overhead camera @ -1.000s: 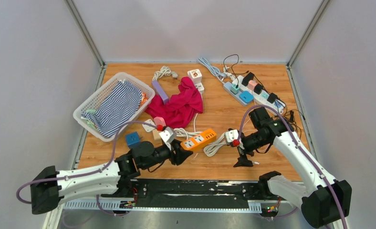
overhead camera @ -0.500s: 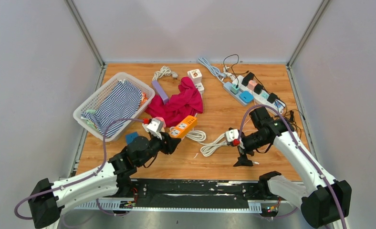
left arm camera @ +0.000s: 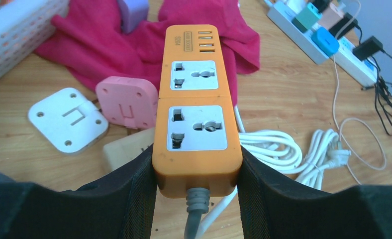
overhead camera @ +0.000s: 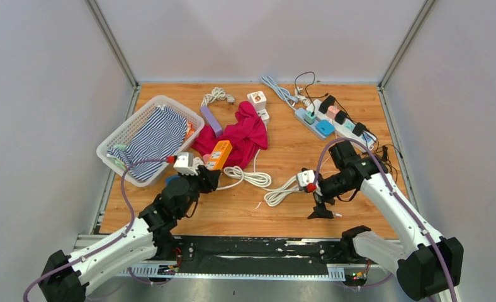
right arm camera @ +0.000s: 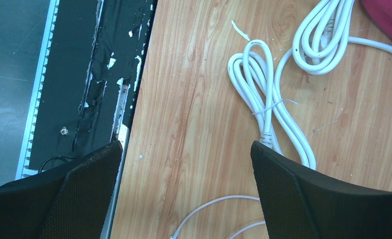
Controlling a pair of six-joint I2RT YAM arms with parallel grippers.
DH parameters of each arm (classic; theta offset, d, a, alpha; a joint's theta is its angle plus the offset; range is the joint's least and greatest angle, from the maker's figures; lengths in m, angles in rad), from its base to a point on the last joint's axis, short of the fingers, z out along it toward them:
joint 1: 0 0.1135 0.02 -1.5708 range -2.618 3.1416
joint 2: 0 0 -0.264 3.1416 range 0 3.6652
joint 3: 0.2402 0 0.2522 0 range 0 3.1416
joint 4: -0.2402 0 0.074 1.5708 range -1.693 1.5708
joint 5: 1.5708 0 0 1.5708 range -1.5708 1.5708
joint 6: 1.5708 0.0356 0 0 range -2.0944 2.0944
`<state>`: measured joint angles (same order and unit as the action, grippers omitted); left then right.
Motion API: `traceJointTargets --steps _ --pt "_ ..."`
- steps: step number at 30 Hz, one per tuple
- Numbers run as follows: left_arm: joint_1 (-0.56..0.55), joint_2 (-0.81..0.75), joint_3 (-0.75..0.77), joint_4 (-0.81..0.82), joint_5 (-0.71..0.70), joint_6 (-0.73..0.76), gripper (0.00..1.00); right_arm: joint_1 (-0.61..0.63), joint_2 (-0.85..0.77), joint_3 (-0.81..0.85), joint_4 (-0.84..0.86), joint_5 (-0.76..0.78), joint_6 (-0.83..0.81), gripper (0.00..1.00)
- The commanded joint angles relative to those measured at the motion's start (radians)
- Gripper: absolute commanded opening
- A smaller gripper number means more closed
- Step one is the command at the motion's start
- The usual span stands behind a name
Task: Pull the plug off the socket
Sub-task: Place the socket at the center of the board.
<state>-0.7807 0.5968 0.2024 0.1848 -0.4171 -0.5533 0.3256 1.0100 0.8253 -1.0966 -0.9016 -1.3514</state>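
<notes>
The orange socket strip [left arm camera: 196,94] goes down and back to the tabletop near the red cloth [left arm camera: 171,214] next, where my left gripper releases it, since both the strip's outlets are empty.
My left gripper [left arm camera: 195,152] is shut on the cable end of the orange socket strip [left arm camera: 196,94], one finger on each long side. Both outlets of the strip [overhead camera: 219,155] are empty in the left wrist view. It hangs over the edge of the red cloth [overhead camera: 242,135]. A pink plug [left arm camera: 127,102] and a white plug [left arm camera: 67,119] lie loose on the table just left of it. The strip's white cable [overhead camera: 277,192] trails in coils to the right. My right gripper [overhead camera: 321,212] stands open over the table beside those coils [right arm camera: 263,94], holding nothing.
A white basket [overhead camera: 107,151] with striped cloth [overhead camera: 154,138] sits at the left. Two power strips [overhead camera: 324,123] with several plugs and tangled cords lie at the back right. A purple strip [overhead camera: 211,119] lies behind the cloth. The table's near edge [right arm camera: 122,129] runs under my right gripper.
My left arm has carried the orange strip from the front middle of the table back and left to the red cloth, its cable dragging after it. The right arm has not moved.
</notes>
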Motion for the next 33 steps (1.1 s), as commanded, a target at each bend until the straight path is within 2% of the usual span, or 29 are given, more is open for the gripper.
traceJointTargets --steps 1,5,12,17,26,33 --pt "0.042 -0.056 0.005 0.018 -0.085 -0.008 0.00 -0.018 0.002 -0.012 -0.008 -0.016 -0.005 1.00" --pt "0.058 -0.050 0.052 0.017 0.036 0.017 0.00 -0.018 0.003 -0.012 -0.004 -0.013 -0.003 1.00" --pt "0.058 0.000 0.078 0.022 0.507 0.120 0.00 -0.020 -0.002 -0.012 -0.003 -0.011 0.000 1.00" --pt "0.058 0.044 0.077 0.022 0.697 0.151 0.00 -0.020 -0.005 -0.012 -0.002 -0.010 0.001 1.00" --pt "0.049 0.091 0.027 0.022 0.714 0.093 0.00 -0.027 -0.002 -0.012 0.000 -0.010 0.003 1.00" --pt "0.048 -0.020 -0.066 0.018 0.654 -0.028 0.00 -0.031 -0.003 -0.014 0.000 -0.011 0.003 1.00"
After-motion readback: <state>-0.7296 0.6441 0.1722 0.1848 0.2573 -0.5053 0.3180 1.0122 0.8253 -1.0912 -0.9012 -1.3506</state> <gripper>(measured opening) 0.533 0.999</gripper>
